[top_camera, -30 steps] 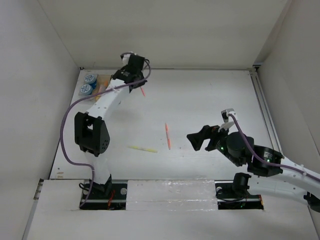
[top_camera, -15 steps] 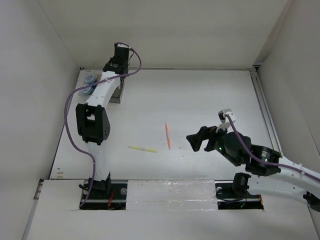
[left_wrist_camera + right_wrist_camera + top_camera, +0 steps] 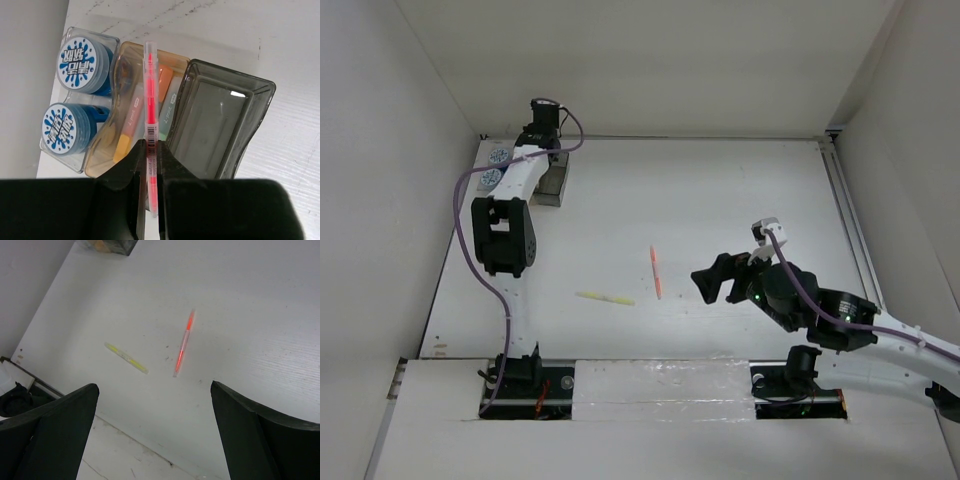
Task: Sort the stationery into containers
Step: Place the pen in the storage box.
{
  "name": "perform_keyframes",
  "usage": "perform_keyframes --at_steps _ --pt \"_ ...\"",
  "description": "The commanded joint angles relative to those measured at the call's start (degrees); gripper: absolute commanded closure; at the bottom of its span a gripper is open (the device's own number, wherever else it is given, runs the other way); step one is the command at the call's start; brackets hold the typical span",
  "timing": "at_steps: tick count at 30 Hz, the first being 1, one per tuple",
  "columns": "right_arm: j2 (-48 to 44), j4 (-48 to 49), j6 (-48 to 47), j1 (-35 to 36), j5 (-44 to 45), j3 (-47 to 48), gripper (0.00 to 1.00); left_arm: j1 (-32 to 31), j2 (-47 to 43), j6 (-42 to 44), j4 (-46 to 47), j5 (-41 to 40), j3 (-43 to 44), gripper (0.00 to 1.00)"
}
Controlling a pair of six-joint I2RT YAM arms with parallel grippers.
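Observation:
I need to move my left gripper to the right in the wrist view next and lower it into the smoky grey bin [image 3: 552,183] [image 3: 220,120] to let go of the pen, because the bin is empty.
My left gripper [image 3: 151,146] is shut on a thin orange-red pen [image 3: 150,85] and holds it above the amber bin [image 3: 129,67], lengthwise along it. The amber bin holds several short markers [image 3: 131,117]. The clear bin [image 3: 113,41] to its left holds two blue-and-white tubs [image 3: 79,62]. The smoky grey bin [image 3: 220,120] to its right looks empty. In the top view the left gripper [image 3: 542,140] stands over the bins [image 3: 554,187] at the far left corner. My right gripper [image 3: 710,280] is open and empty, near a second orange-red pen [image 3: 656,271] and a yellow pen [image 3: 605,298].
The two loose pens also show in the right wrist view, the orange-red one [image 3: 183,342] and the yellow one [image 3: 126,358], ahead of the open right gripper [image 3: 154,386]. White walls close in the table on the left, back and right. The near edge has a raised strip [image 3: 660,385].
My left arm has swung left and back with the orange-red pen, from right of the bins to above them. My right gripper has edged slightly left.

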Motion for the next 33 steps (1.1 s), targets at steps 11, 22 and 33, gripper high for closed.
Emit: perform_keyframes --at_steps 11,22,33 --pt "0.0 1.9 -1.5 -0.4 0.5 0.2 0.00 -0.8 1.3 0.0 4.3 1.8 -2.0 1.00" --pt "1.1 2.4 -1.5 -0.4 0.5 0.2 0.00 -0.8 1.9 -1.9 4.3 2.4 -2.4 1.00" --pt "0.6 2.4 -1.5 -0.4 0.5 -0.3 0.00 -1.9 1.9 -3.8 3.6 3.7 -3.1 0.92"
